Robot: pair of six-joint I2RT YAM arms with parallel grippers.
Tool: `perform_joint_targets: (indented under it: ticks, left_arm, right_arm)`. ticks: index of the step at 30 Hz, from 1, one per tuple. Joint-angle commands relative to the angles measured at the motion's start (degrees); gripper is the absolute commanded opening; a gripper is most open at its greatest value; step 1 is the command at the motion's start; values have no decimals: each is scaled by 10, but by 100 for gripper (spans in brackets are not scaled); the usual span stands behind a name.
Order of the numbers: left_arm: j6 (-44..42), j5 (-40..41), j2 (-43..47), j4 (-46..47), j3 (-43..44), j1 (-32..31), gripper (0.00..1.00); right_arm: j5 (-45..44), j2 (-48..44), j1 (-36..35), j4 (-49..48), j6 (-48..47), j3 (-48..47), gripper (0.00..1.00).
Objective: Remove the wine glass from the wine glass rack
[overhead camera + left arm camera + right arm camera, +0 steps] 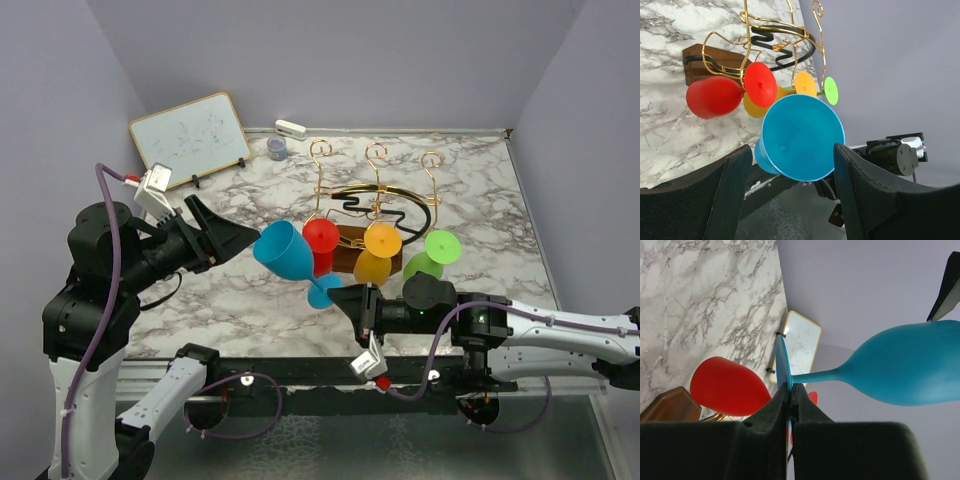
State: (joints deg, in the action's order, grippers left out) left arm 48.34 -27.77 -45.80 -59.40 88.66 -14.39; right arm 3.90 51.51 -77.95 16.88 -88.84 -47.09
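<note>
The blue glass's opening fills nearly the whole gap between the robot's fingers, so the left gripper will next move down and in toward the glass's bowl (907,367), onto the lower edge of the glass's rim.
The gold wire wine glass rack (375,195) stands on its dark wooden base at the table's middle, with red (321,237), orange (381,243) and green (437,250) glasses hanging on it. A blue wine glass (283,250) is off the rack, held in the air in front of it. My right gripper (340,297) is shut on the thin foot of the blue glass (784,362), whose bowl (907,367) points toward the left arm. My left gripper (238,238) is open, its fingers (725,192) on either side of the blue bowl's mouth (802,137), not touching it.
A small whiteboard (190,133) leans at the back left. A small grey cup (277,148) and a white object (290,128) sit by the back wall. Purple walls enclose the marble table (480,200) on three sides.
</note>
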Motion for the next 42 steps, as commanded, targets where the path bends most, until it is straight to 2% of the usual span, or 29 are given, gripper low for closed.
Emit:
perform_joint_targets:
  ticks: [1,20,24,28,30,32,34,38,42]
  left_arm:
    - [-26,14,11,-29,-13,-4,68]
    - [-37,-7,12,3,-84,-4,66]
    - [-45,-6,17,3,-99,-4,56]
    - [-49,-12,22,9,-108,-4,40]
    - [-52,-14,24,11,-119,-4,30]
    - [-57,-14,25,12,-126,-4,15]
    - [-60,-14,25,11,-127,-4,1]
    - [-65,7,30,6,-117,-4,0]
    - [-68,67,40,-5,-71,-4,0]
  right_arm:
    - [-36,-9,-7,-51,-26,15,1]
    - [-49,22,-17,-56,-83,12,1]
    - [-50,24,-18,-54,-88,8,1]
    - [-55,27,-19,-50,-93,8,1]
    - [-57,28,-19,-50,-92,9,1]
    - [-61,26,-19,-52,-91,10,2]
    - [-61,23,-20,-56,-84,13,11]
    - [-63,9,-19,-61,-65,22,36]
    - [-72,-16,-20,-59,-49,36,47]
